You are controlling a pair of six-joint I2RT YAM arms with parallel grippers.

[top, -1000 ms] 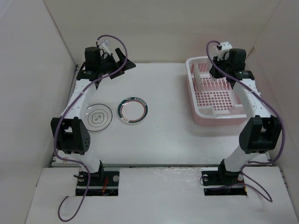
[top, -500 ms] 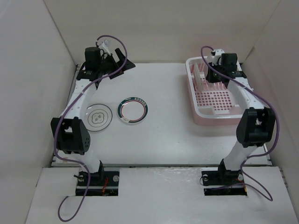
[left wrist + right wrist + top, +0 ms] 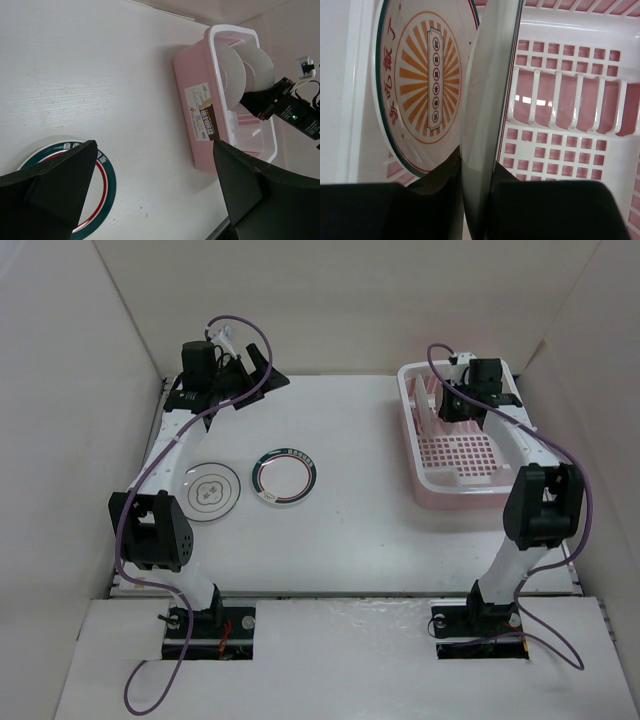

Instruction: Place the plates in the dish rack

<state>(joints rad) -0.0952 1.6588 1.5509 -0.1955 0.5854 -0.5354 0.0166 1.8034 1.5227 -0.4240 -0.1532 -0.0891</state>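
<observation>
My right gripper lowers the white plate, now higher than its neighbour, and releases the plate's rim next. The rack's slots (image 3: 434, 422) (image 3: 522, 97) beside the sunburst plate lie below.
The pink dish rack (image 3: 412, 455) stands at the far right of the table. My right gripper (image 3: 448, 405) reaches into its far end, shut on the edge of a white plate (image 3: 490, 100) held upright and seen edge-on. Just left of it a plate with an orange sunburst centre (image 3: 420, 85) stands in the rack's (image 3: 560, 150) slots. Both upright plates (image 3: 232, 75) also show in the left wrist view. A green-rimmed plate (image 3: 284, 477) and a plate with a thin dark ring (image 3: 211, 492) lie flat on the table at left. My left gripper (image 3: 262, 375) hovers open at the far left, holding nothing.
The left wrist view looks past the open gripper (image 3: 154, 150) across bare table, with the green-rimmed plate (image 3: 105, 175) and the rack's labelled side wall (image 3: 200, 115) in sight. Pale walls close in the table on three sides.
My right gripper has lowered its plate into the rack's far end, close beside the standing sunburst plate. The left arm and the two flat plates have not moved.
</observation>
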